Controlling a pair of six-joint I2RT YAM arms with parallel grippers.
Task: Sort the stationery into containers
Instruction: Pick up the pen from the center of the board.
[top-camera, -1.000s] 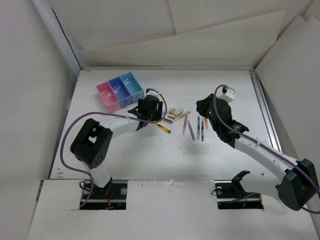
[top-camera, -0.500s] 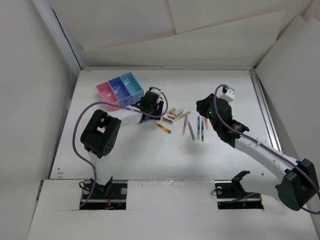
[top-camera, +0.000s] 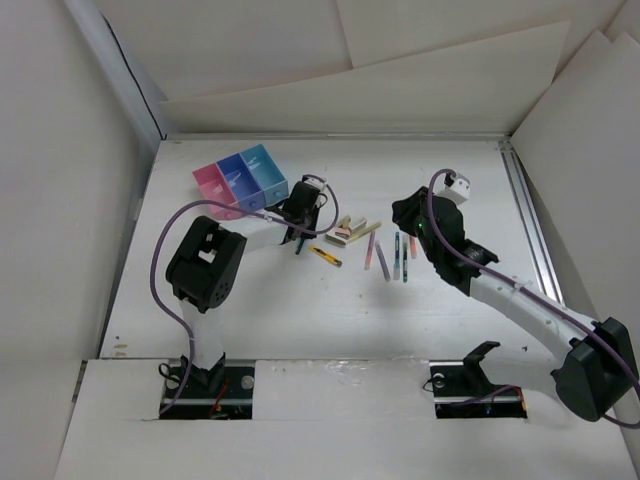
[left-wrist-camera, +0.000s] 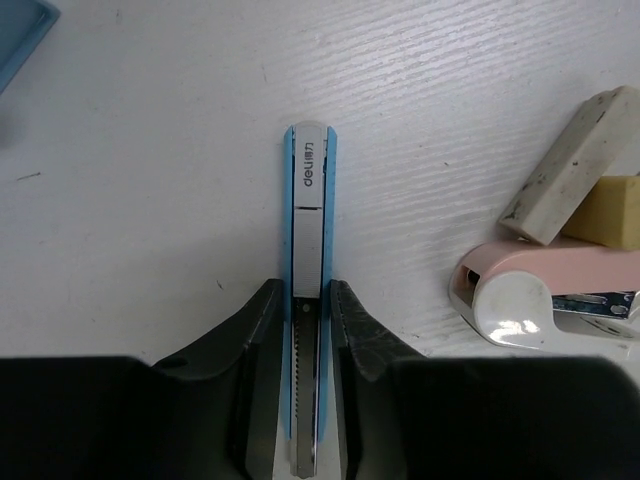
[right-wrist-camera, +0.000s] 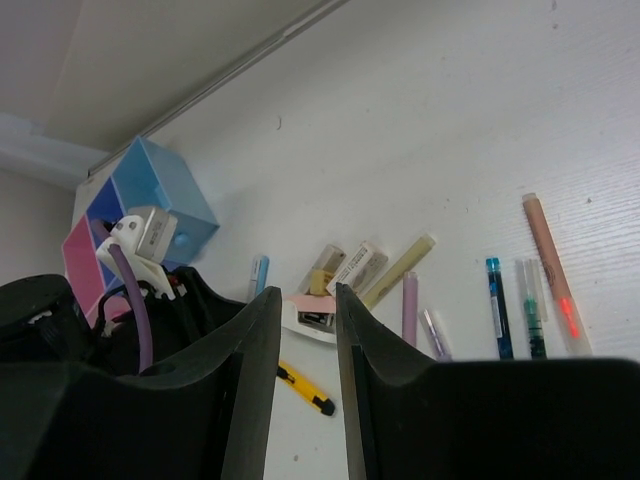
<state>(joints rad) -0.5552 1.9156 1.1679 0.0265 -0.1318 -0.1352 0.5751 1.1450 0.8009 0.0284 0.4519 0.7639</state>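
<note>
The knife needs to rise with my left gripper next, cross over the pink bin (top-camera: 213, 188) past the blue bins, left in the top view, and be released.
A blue and silver utility knife (left-wrist-camera: 310, 230) lies on the white table, and my left gripper (left-wrist-camera: 303, 292) is shut on its sides. From above, this gripper (top-camera: 300, 222) is just right of the containers: a pink bin (top-camera: 213, 188), a dark blue bin (top-camera: 238, 176) and a light blue bin (top-camera: 265, 168) joined in a row. More stationery lies to the right: tan erasers (top-camera: 345, 228), a yellow-black cutter (top-camera: 325, 256) and several pens (top-camera: 400, 255). My right gripper (right-wrist-camera: 303, 300) hangs open and empty above the pens.
A pink and white stapler (left-wrist-camera: 545, 290) and two erasers (left-wrist-camera: 570, 165) lie close to the right of the held knife. A corner of the light blue bin (left-wrist-camera: 20, 35) shows at the upper left. White walls surround the table on three sides.
My left gripper has closed on the blue utility knife after standing open. The left arm's elbow swung right, toward the bins. The right arm has barely moved.
</note>
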